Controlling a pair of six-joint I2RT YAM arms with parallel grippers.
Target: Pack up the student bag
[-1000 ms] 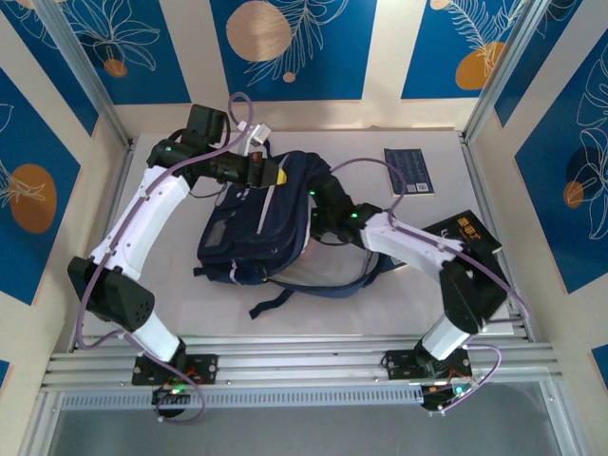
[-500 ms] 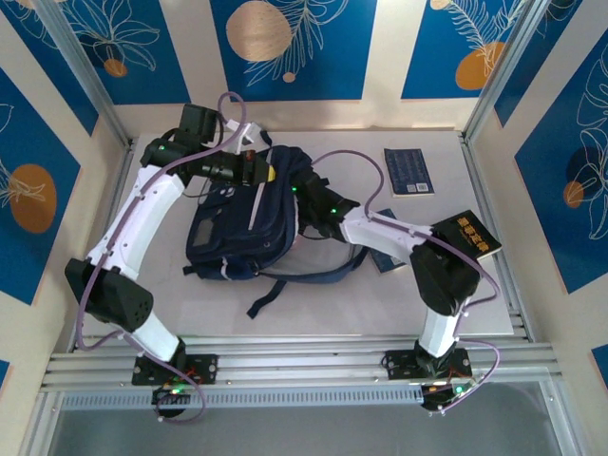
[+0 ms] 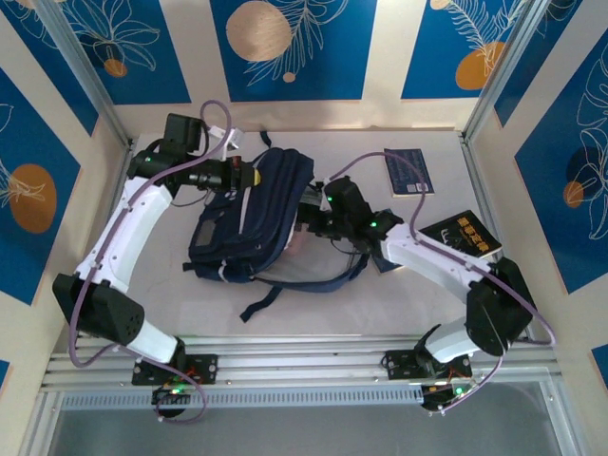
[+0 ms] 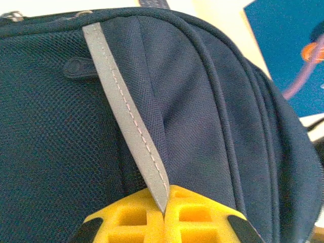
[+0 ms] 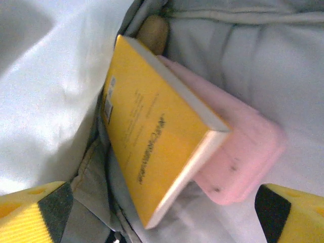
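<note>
I will next lower the bag with my left gripper toward the bare tabletop opposite the bag's opening and let go of the bag's grey strip, because the yellow book is already inside.
The student bag, navy with pale grey strips, lies on the table with its mouth facing right. My left gripper is at its far top edge. In the left wrist view the yellow jaws are shut on a grey strip of the bag. My right gripper stands open at the bag's mouth. Inside, against the pale lining, a yellow book leans on a pink case. The open right gripper has wide-apart fingers that touch neither.
A blue book lies at the back right of the table. A black book with orange lettering sits by the right rail, and a blue item peeks out under the right arm. Dark straps trail toward the front.
My right gripper has opened and let go of the yellow book inside the bag. My left gripper, still shut on the grey strip, has pulled the bag leftward.
</note>
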